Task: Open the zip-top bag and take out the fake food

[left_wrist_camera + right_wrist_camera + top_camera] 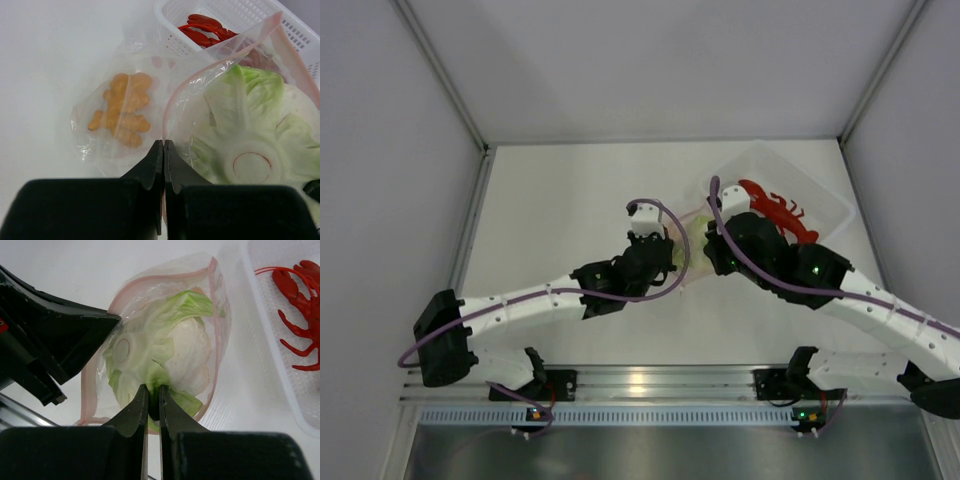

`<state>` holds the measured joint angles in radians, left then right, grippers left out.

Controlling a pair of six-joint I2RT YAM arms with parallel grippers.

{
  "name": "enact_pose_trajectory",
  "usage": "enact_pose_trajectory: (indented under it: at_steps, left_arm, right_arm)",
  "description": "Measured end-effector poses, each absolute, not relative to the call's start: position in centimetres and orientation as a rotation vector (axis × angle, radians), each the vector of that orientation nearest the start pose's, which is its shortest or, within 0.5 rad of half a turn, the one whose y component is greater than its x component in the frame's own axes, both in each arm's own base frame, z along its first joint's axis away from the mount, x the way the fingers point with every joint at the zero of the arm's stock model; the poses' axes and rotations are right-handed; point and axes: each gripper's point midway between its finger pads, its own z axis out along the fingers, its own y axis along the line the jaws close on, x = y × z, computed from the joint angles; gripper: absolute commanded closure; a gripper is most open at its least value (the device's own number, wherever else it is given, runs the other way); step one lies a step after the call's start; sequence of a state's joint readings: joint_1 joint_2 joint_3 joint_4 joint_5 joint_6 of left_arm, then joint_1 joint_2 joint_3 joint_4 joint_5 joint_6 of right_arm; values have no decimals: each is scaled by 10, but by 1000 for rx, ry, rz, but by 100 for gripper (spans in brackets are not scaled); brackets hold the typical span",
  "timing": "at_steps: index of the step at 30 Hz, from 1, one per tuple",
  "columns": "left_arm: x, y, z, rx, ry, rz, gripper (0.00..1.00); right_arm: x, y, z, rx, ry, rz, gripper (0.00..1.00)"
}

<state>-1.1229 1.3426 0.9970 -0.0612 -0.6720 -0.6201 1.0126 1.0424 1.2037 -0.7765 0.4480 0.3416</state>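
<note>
The robot's right gripper will next rise from the bag, then move outward and down into the tray's far end to let go of the vegetable, because the lobster leaves room there.
The zip-top bag is held open above the table between my two grippers, its pink zip strip spread wide. My left gripper is shut on the bag's pink-edged rim. My right gripper reaches into the mouth and is shut on a green leaf of the white-and-green leafy vegetable, which lies mostly inside the bag. The orange ridged piece sits deeper in the bag. The red lobster lies in the white basket. In the top view the grippers meet at the bag.
The rigid white basket stands at the back right, just beyond the bag, and holds the lobster. Its perforated wall is close behind the bag. White enclosure walls ring the table.
</note>
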Motion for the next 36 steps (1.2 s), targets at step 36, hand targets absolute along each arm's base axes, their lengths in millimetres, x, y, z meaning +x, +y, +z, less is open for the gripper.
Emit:
enact_pose_trajectory:
  at_steps: [36]
  left_arm:
    - [263, -311, 209, -38, 1904, -426, 100]
  right_arm:
    - [210, 188, 300, -302, 1831, 420, 100]
